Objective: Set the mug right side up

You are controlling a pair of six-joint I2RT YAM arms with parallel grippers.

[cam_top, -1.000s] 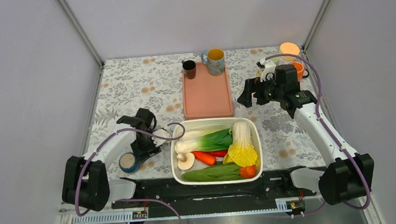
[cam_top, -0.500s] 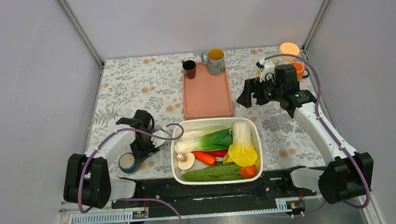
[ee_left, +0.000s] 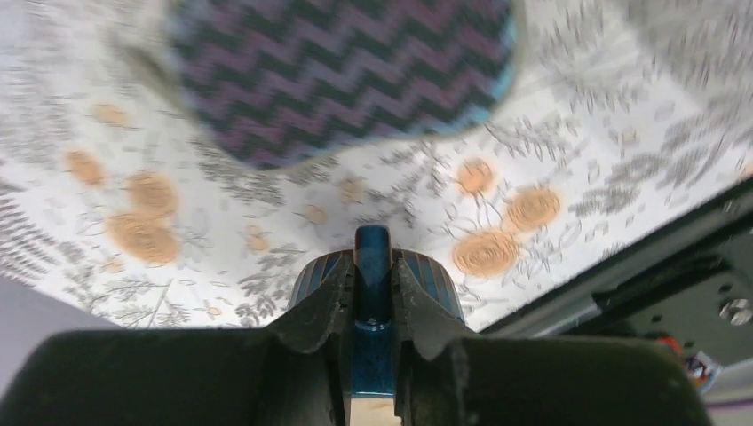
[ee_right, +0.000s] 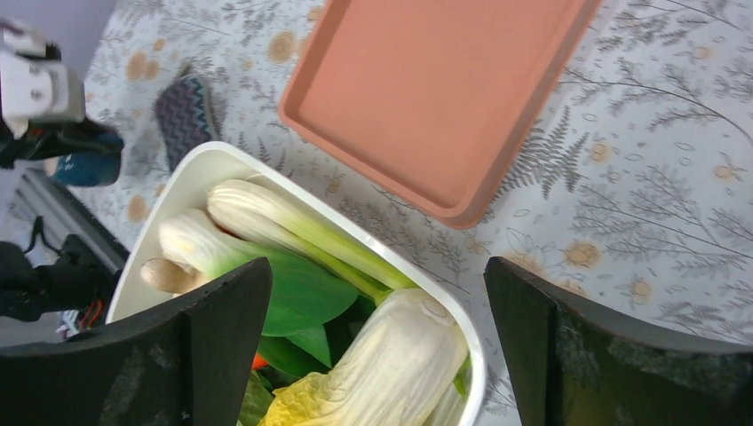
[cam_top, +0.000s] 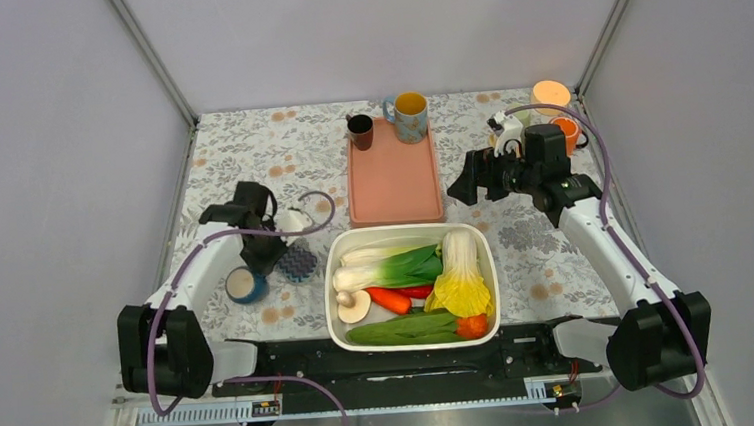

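Observation:
The robot's right gripper will next go left in the top view, across the tray, and close on the mug's blue side, because the left gripper covers the mug's handle.
A blue striped mug (cam_top: 244, 284) is held just above the floral tablecloth at the near left, a pale round face pointing up. My left gripper (cam_top: 256, 265) is shut on its blue handle (ee_left: 373, 248); in the left wrist view the gripper (ee_left: 373, 271) has both jaws pressed on the handle, with the striped mug body (ee_left: 435, 282) just past them. The right wrist view shows the mug (ee_right: 84, 169) small at its left edge. My right gripper (cam_top: 464, 179) hangs open and holds nothing, right of the tray; in its own view the gripper (ee_right: 377, 306) is above the tub's far corner.
A dark zigzag-patterned item (cam_top: 297, 265) lies right beside the mug. A white tub (cam_top: 328, 277) of vegetables sits front centre. Behind it is a salmon tray (cam_top: 394, 182) with a brown cup (cam_top: 360, 131) and a flowered mug (cam_top: 408, 117). Orange cups (cam_top: 551, 94) stand back right.
My left gripper's jaws have shut on the mug's handle. The left wrist swung back, uncovering the zigzag item, and the mug shifted slightly away. The right arm barely moved.

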